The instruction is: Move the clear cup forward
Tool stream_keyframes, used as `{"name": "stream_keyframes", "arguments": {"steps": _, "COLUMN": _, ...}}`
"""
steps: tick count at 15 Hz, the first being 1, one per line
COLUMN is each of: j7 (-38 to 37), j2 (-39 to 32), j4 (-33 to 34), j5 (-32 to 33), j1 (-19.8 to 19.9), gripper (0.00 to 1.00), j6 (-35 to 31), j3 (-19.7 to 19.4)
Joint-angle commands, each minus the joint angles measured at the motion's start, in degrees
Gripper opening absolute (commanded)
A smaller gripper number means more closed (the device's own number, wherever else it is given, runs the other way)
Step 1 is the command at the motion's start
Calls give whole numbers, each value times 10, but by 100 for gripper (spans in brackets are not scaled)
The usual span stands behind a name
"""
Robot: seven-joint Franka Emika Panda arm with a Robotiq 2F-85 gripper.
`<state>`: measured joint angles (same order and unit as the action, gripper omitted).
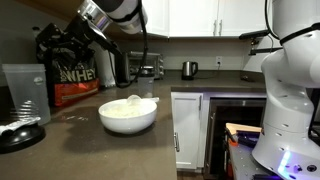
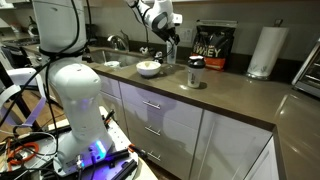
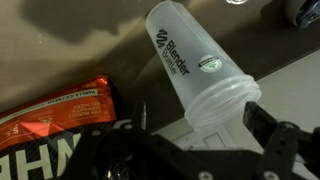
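Observation:
My gripper lowers onto the clear cup's rim by the whey bag [image 2: 212, 48] next, one finger into the cup's opening, as the gap leaves the other finger room.
The clear cup [image 3: 190, 65] is a frosted plastic tumbler with a dark printed logo. In the wrist view it stands on the dark counter with its rim towards the camera. My gripper [image 3: 200, 118] is open, one black finger on each side of the rim, with a gap on the left side. In both exterior views the cup [image 2: 172, 53] [image 1: 121, 69] stands beside the whey bag [image 2: 212, 48], with the gripper [image 2: 170, 38] just above it.
A wide white bowl [image 1: 128, 115] [image 2: 148, 68] sits near the cup. A translucent jar with a dark lid [image 2: 195, 73] stands further along the counter. A paper towel roll [image 2: 265, 50] is at the back. The sink [image 2: 108, 62] lies past the bowl.

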<state>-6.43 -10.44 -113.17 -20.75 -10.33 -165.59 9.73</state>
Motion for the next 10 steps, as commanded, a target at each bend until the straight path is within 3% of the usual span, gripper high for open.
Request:
{"name": "stream_keyframes", "arguments": {"steps": 1, "j7": -26, "j2": -21, "j4": 30, "j5": 18, "j1": 1, "gripper": 100, "j6": -6, "j3": 1}}
{"name": "stream_keyframes", "arguments": {"steps": 10, "j7": -51, "j2": -60, "j4": 57, "j5": 36, "j1": -4, "gripper": 100, "j6": -14, "j3": -5}}
